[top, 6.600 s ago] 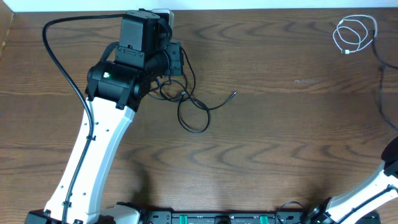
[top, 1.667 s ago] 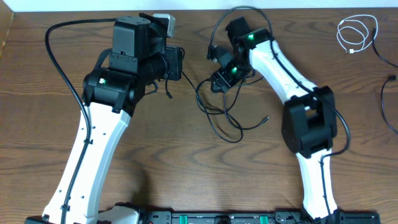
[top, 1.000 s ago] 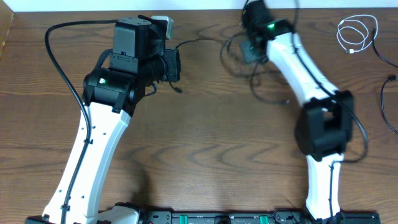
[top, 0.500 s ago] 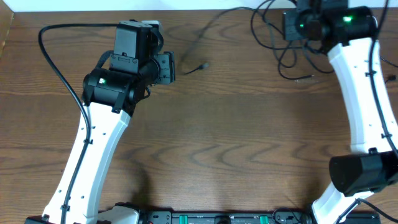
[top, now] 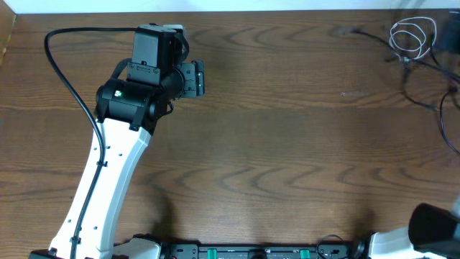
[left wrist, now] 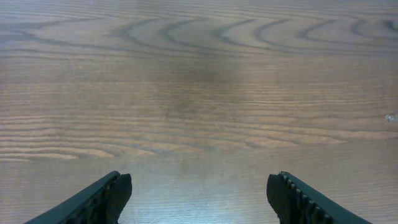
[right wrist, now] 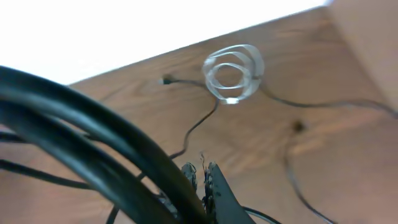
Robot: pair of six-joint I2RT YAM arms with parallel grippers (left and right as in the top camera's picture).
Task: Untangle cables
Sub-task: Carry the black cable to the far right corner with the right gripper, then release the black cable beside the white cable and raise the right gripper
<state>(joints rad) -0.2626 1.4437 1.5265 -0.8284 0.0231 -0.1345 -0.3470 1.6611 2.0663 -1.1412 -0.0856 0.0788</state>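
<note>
My right gripper needs to turn and move down next, carrying the black cable toward the right in the wrist view, because the black cable should be let go to the right of the white coil.
The white cable [top: 412,36] lies coiled at the table's far right corner and shows in the right wrist view as a pale coil [right wrist: 233,73]. The black cable [top: 366,36] stretches across the far right, its thin strand [right wrist: 200,126] running past the white coil. My right gripper [right wrist: 200,175] is shut on a strand of the black cable; in the overhead view this gripper is mostly out of frame. My left gripper [top: 192,78] stands open over bare wood at the far left, its fingers [left wrist: 115,190] wide apart and empty.
Strands of the held black cable, close to the camera [right wrist: 93,143], fill the foreground of the right wrist view. The brown wooden table [top: 287,144] ends at a white edge along the back. The right arm's base [top: 431,230] sits at the near right corner.
My left gripper has opened and let go of the black cable's end. The right arm has swept to the right with the black cable, mostly out of the overhead view.
</note>
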